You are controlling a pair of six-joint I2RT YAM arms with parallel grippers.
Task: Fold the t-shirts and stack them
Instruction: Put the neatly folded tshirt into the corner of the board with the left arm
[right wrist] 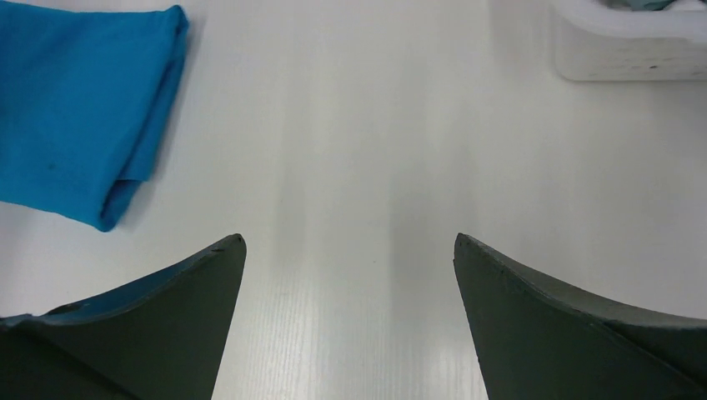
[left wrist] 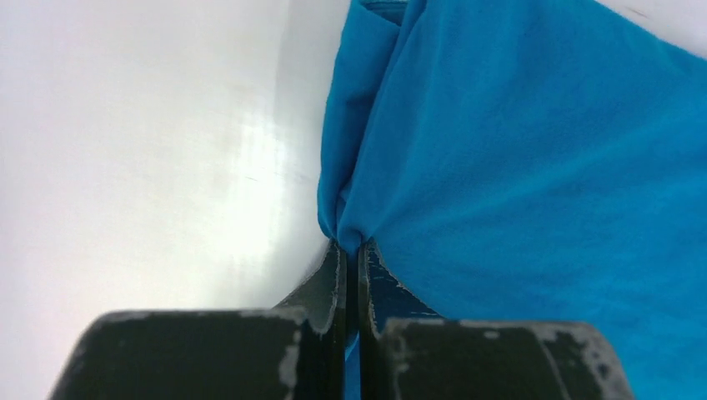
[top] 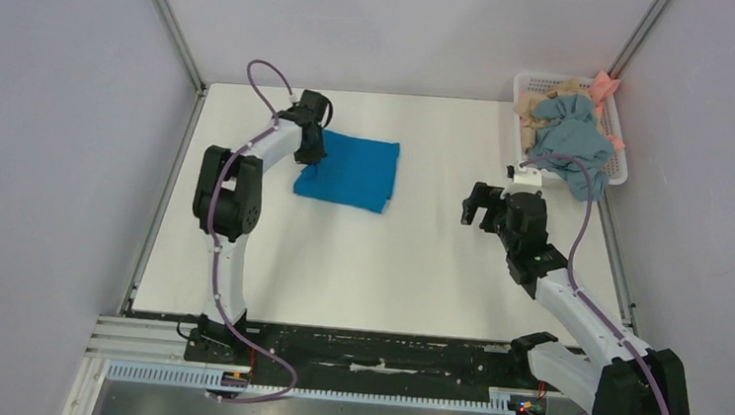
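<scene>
My left gripper will drag the t-shirt point(top: 351, 172) outward and to the left in the top view and let go of it near the far table corner point(top: 228, 111), which is bare.
A bright blue t-shirt point(top: 351, 172) lies folded into a rectangle on the white table, left of centre at the back. My left gripper point(top: 312, 162) is at its left edge, shut on a pinch of the blue cloth point(left wrist: 350, 225). The blue t-shirt fills the right of the left wrist view point(left wrist: 534, 158). My right gripper point(top: 482, 208) is open and empty above the table, right of the shirt. In the right wrist view the shirt's folded corner point(right wrist: 83, 108) lies at the upper left, beyond my open right gripper point(right wrist: 350, 242).
A white basket point(top: 619, 138) at the back right holds crumpled shirts: a grey-blue one point(top: 577, 137), a beige one point(top: 551, 93) and a pink one point(top: 606, 86). Its corner shows in the right wrist view point(right wrist: 625, 50). Grey walls and metal rails enclose the table.
</scene>
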